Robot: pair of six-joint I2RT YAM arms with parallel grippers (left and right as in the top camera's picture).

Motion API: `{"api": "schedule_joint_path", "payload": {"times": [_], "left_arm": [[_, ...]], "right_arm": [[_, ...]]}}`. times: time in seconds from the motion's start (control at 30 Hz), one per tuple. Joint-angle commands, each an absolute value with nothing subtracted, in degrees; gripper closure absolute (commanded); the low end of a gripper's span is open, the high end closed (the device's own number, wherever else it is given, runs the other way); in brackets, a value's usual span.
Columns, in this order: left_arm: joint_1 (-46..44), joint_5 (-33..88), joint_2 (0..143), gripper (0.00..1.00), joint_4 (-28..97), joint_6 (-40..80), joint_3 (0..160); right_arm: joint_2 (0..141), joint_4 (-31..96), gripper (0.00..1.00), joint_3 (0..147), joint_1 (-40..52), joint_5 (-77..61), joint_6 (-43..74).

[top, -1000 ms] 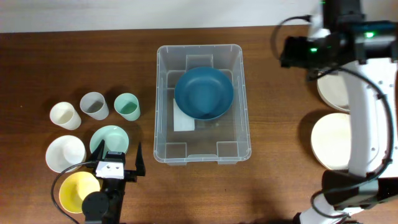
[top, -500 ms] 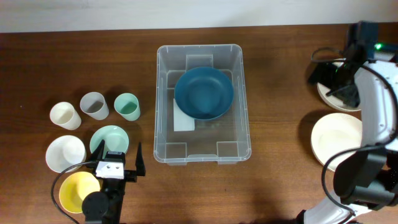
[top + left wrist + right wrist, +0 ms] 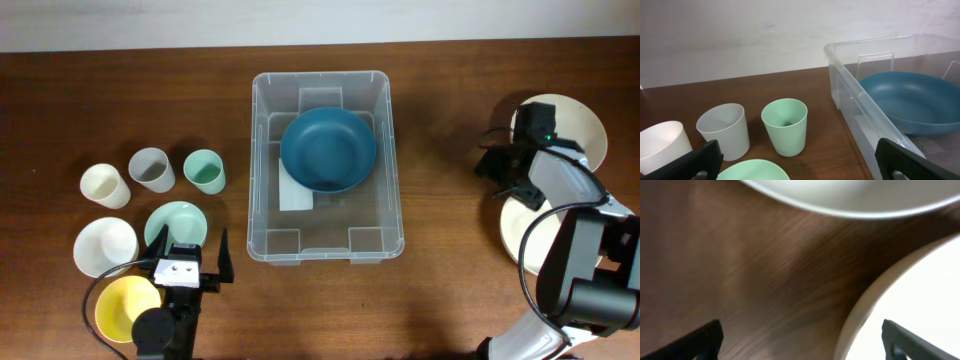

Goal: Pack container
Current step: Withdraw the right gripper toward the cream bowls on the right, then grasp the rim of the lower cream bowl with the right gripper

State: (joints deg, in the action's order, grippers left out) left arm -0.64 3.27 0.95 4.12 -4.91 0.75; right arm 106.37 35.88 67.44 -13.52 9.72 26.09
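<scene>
The robot's right gripper will move back a little and close on the near cream plate's rim (image 3: 506,207), since that rim already runs between the open fingers.
The clear plastic container (image 3: 258,160) stands mid-table with a dark blue bowl (image 3: 328,150) inside it; its near wall (image 3: 860,95) and the blue bowl (image 3: 910,100) show in the left wrist view. My left gripper (image 3: 187,258) hovers open at the front left, just over a mint bowl (image 3: 176,222), nothing between its fingers (image 3: 695,160). My right gripper (image 3: 503,172) is open, low over the wood between two cream plates (image 3: 575,125) (image 3: 520,235). In the right wrist view one plate's rim (image 3: 850,200) crosses the top and the other plate (image 3: 920,305) fills the lower right.
Left of the container stand a white cup (image 3: 105,186), a grey cup (image 3: 151,169) and a mint cup (image 3: 204,171). In front of them sit a white bowl (image 3: 104,245) and a yellow bowl (image 3: 125,305). The mint cup (image 3: 785,125) is straight ahead of the left gripper.
My right arm has swung from the back right down and outward, dropping low between the two cream plates. The left arm and all the dishes have stayed put.
</scene>
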Motion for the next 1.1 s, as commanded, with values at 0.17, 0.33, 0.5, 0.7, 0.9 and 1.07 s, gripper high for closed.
{"api": "schedule_joint_path", "payload": {"times": [0.17,0.33,0.5,0.7,0.9,1.07], "left_arm": [[-0.71,4.29,0.78,0.0,4.34,-5.19,0.54],[-0.71,4.29,0.78,0.0,4.34,-5.19,0.54],[-0.71,4.29,0.78,0.0,4.34,-5.19,0.54],[-0.71,4.29,0.78,0.0,4.34,-5.19,0.54],[-0.71,4.29,0.78,0.0,4.34,-5.19,0.54],[-0.71,4.29,0.78,0.0,4.34,-5.19,0.54]], "right_arm": [[106.26,32.51,0.09,63.07,-13.63,14.26,26.68],[106.3,32.12,0.16,62.22,-13.63,14.24,26.68],[106.3,32.29,0.26,62.13,-13.63,14.24,26.68],[106.3,32.77,0.36,62.13,-13.63,14.24,26.68],[106.3,32.73,0.54,61.69,-13.63,14.24,26.68],[106.3,32.71,0.63,61.36,-13.63,14.24,26.68]]}}
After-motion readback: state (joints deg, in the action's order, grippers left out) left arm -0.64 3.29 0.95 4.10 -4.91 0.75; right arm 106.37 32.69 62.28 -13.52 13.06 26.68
